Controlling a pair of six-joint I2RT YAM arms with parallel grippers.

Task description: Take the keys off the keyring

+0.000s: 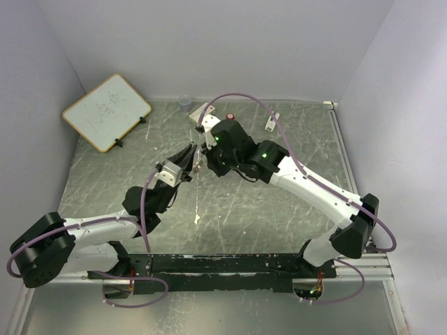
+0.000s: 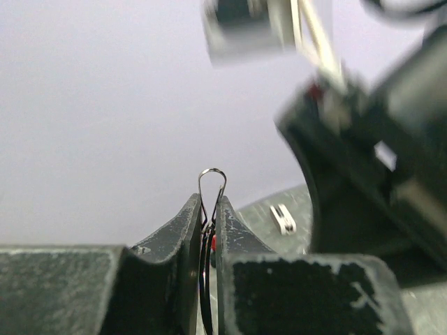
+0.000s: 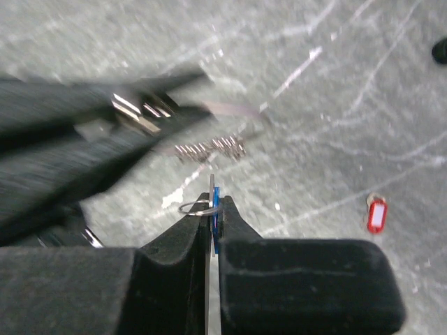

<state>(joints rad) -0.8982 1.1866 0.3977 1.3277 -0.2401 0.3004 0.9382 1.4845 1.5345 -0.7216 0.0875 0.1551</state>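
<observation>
My left gripper moves down next, fingertips tipping toward the table, and releases the keyring (image 2: 211, 174) on the bare tabletop below, as the blue-headed key is already off it.
My left gripper (image 1: 188, 162) and right gripper (image 1: 204, 156) meet above the middle of the table. In the left wrist view the left gripper (image 2: 208, 199) is shut on a thin wire loop, the keyring (image 2: 211, 174), whose top sticks out above the fingertips, with a bit of red behind. In the right wrist view the right gripper (image 3: 213, 202) is shut on the blue-headed key (image 3: 217, 209), which carries a small silvery ring (image 3: 190, 207). Blurred silvery toothed metal (image 3: 209, 148) hangs by the left gripper. A red key (image 3: 376, 215) tag lies on the table.
A whiteboard (image 1: 106, 112) leans at the back left. A clear cup (image 1: 185, 102), a white box (image 1: 202, 112), a small black object with a red top (image 1: 230, 117) and a white clip (image 1: 271, 122) stand along the back. Walls enclose three sides.
</observation>
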